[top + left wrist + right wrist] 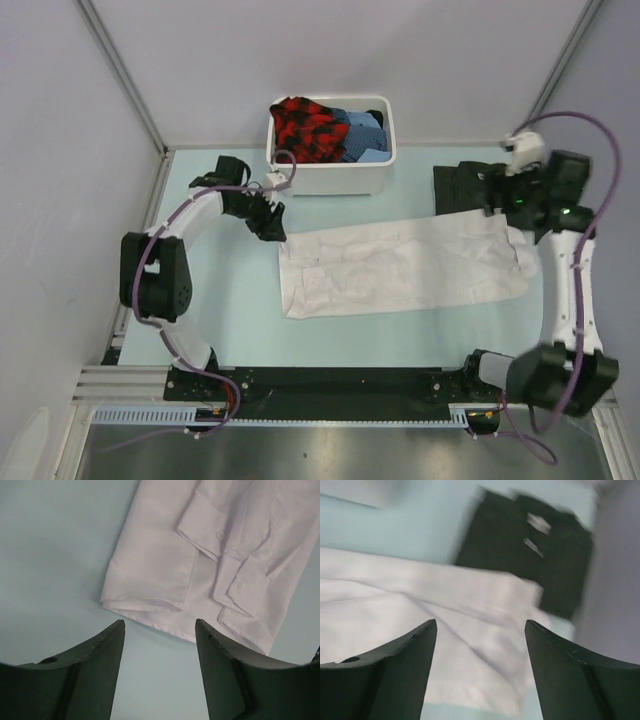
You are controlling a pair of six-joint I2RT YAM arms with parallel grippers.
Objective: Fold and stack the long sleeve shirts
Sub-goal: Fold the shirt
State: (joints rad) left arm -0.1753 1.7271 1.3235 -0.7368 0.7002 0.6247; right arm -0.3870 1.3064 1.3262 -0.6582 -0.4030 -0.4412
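I need to move my right gripper back, across and down to the white shirt's near cuffed corner next, because that corner lies below, to the gripper's left in the top view.
The white shirt (400,268) lies as a long folded strip across the middle of the table. In the left wrist view its corner with buttoned cuffs (210,565) shows just beyond my fingers. The dark striped shirt (465,187) lies folded at the far right, also in the right wrist view (530,550). My left gripper (272,228) is open and empty above the bare table beside the white shirt's left end. My right gripper (505,208) is open and empty above the white shirt's right end (480,650).
A white plastic tub (335,172) with red-black and blue clothes stands at the back centre, close to the left arm. Grey walls close in on both sides and the back. The table top (230,310) is pale green.
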